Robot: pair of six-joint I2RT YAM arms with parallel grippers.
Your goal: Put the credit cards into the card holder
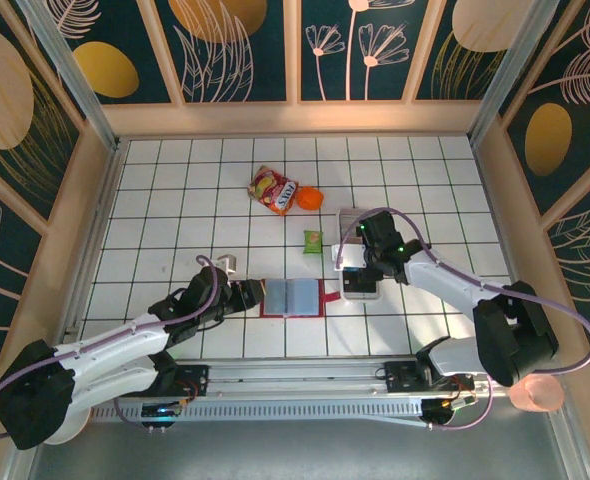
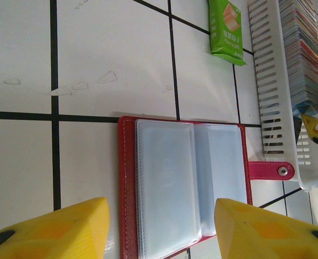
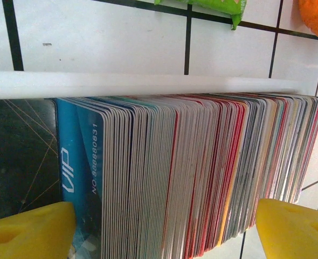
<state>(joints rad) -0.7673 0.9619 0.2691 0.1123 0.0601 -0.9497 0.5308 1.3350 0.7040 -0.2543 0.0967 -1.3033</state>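
Note:
I should move my right gripper gently toward the card row's end by the dark card next and narrow its fingers on the blue VIP card (image 3: 78,162), because that VIP card's side is uncovered.
The red card holder (image 1: 292,298) lies open and flat on the tiles, its bluish clear pockets (image 2: 186,183) facing up and its snap tab (image 2: 275,171) pointing toward the tray. My left gripper (image 2: 161,232) is open at the holder's near end, one yellow finger (image 2: 56,229) beside the red edge and the other by the far corner. The credit cards (image 3: 191,172) stand on edge in a dense row, a blue VIP card (image 3: 78,162) at one end. My right gripper (image 3: 164,232) is open, its fingers either side of the row.
The long white tray (image 1: 347,216) holding the cards lies right of the holder. A green packet (image 1: 313,240), a red-and-yellow snack packet (image 1: 273,190) and an orange ball (image 1: 310,198) lie farther back.

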